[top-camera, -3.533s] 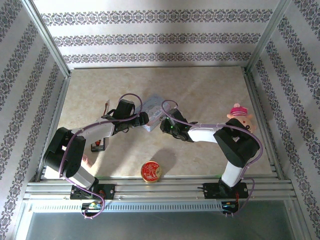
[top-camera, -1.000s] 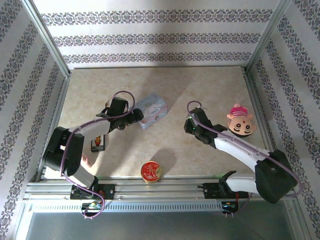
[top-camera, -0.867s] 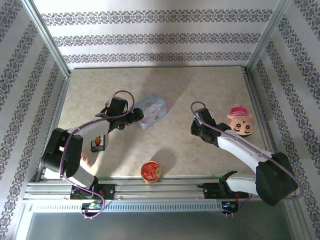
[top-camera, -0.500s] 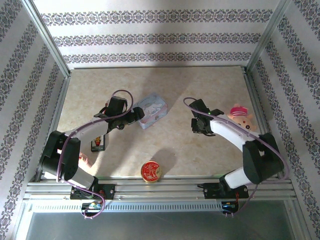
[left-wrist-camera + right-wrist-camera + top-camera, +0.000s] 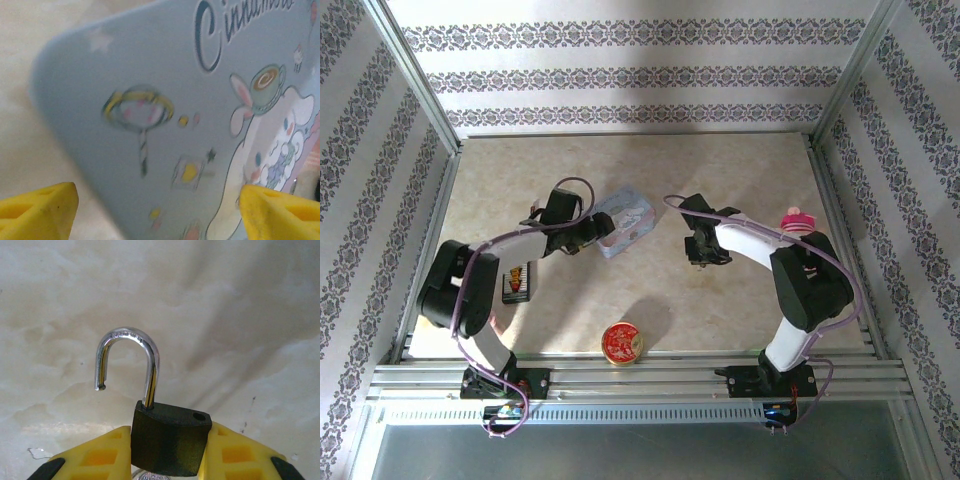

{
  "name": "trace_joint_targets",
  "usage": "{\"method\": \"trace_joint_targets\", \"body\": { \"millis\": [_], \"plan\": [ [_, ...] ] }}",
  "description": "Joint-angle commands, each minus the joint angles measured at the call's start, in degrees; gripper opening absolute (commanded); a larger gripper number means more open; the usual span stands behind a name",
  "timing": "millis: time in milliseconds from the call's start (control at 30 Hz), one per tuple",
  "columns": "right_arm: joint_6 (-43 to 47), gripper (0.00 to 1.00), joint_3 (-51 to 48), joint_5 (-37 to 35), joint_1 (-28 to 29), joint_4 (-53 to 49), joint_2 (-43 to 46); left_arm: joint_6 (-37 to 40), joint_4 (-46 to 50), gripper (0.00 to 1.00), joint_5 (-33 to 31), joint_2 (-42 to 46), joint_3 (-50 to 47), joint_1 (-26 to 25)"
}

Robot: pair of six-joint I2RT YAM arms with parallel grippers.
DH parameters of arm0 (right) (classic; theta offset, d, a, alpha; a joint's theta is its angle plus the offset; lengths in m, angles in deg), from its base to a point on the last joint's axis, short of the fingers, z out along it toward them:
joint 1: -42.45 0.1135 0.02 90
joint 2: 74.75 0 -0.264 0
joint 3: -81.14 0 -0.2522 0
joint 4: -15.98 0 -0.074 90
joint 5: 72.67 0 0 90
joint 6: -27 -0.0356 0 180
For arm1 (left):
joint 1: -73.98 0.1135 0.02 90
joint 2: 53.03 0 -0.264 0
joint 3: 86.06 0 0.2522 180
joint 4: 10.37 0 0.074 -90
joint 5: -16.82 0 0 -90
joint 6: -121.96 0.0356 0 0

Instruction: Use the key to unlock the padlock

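The right gripper brings the padlock down to the table next and releases the padlock there, since the padlock's shackle already stands open.
The padlock (image 5: pixel 170 440) is a small black block, and my right gripper (image 5: pixel 169 452) is shut on its body between the yellow fingers (image 5: pixel 105 460). Its silver shackle (image 5: pixel 129 335) stands raised, with the free end out of the body. A small silvery round edge (image 5: pixel 150 475) peeks out under the padlock; I cannot tell whether it is the key. In the top view the right gripper (image 5: pixel 701 250) hovers mid-table. My left gripper (image 5: pixel 160 215) is open, its yellow fingertips (image 5: pixel 40 210) spread over the pastel-blue box (image 5: pixel 175 100). In the top view it (image 5: pixel 604 231) sits at the box's left end.
The blue box (image 5: pixel 626 220) lies left of centre. A round red-and-gold tin (image 5: pixel 622 343) sits near the front edge. A pink plush toy (image 5: pixel 794 217) is half hidden behind the right arm. A small dark and red object (image 5: pixel 517 283) lies at the left.
The right gripper left the box, swung out to the right, then came back towards the table's middle. The left gripper has stayed by the box, shifting slightly.
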Motion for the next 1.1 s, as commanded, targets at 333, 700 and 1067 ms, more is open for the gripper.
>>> {"method": "trace_joint_targets", "body": {
  "millis": [333,700,1067],
  "plan": [
    [-0.8,0.08,-0.9,1.4,1.2,0.4,2.1,-4.9,-10.7,0.79,7.0,-11.6,12.7,2.9],
    [-1.1,0.10,-0.8,2.3,1.8,0.5,1.7,-6.7,-13.8,0.78,9.3,-18.8,20.9,3.7],
    [-2.4,0.11,-0.3,3.1,3.3,1.0,-0.2,-9.7,-19.4,0.81,13.3,-22.6,25.6,4.5]
  ]
}}
